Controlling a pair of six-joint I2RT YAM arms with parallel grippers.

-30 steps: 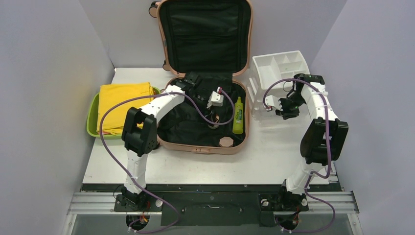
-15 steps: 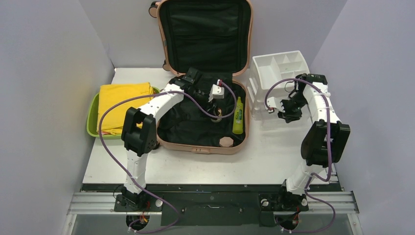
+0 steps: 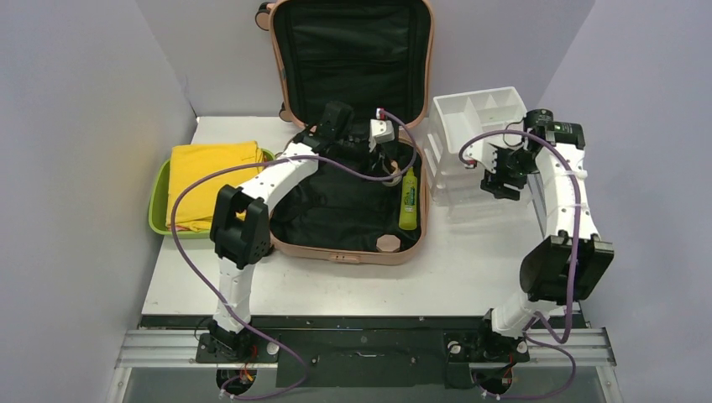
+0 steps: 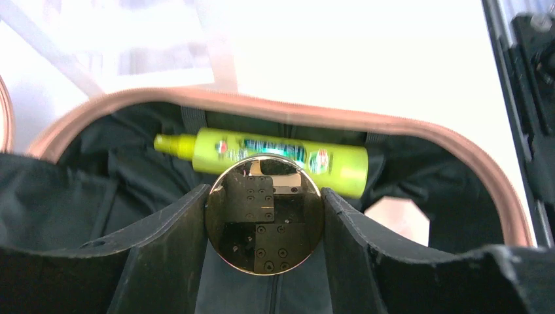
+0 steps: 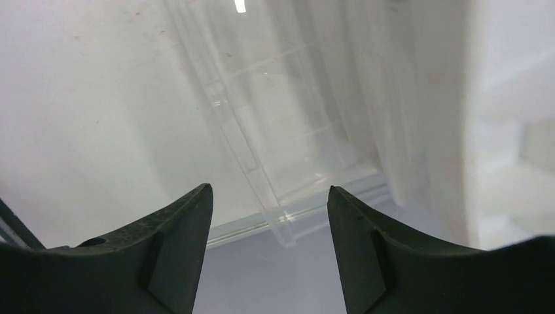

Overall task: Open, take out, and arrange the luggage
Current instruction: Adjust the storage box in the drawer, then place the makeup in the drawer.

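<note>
The gold jar needs to go to the right in the top view with my left gripper, over the case's rim and into the open clear drawer (image 3: 470,196) (image 4: 154,47) below the white divided tray, because that drawer is empty.
The salmon-pink luggage (image 3: 353,248) lies open on the table, its lid (image 3: 353,59) upright against the back wall. My left gripper (image 3: 363,141) hovers over the black lining at the back of the case. In the left wrist view that gripper (image 4: 266,190) is shut on a round gold jar with a mirrored top (image 4: 264,222). A lime-green spray bottle (image 3: 409,199) (image 4: 262,154) lies along the right wall of the case, and a pink hexagonal piece (image 3: 388,243) (image 4: 396,219) sits in its front right corner. My right gripper (image 3: 502,180) (image 5: 269,188) stands open with nothing between its fingers, over an open clear drawer.
A white drawer organizer (image 3: 479,113) stands at the back right, with the clear rack (image 3: 441,168) next to it by the case's right side. A lime-green tub (image 3: 158,201) holding a folded yellow cloth (image 3: 210,172) sits left of the case. Grey walls close in on both sides.
My left gripper has risen and moved toward the back of the case with the gold jar. My right gripper has risen beside the organizer, and its jaws have opened.
</note>
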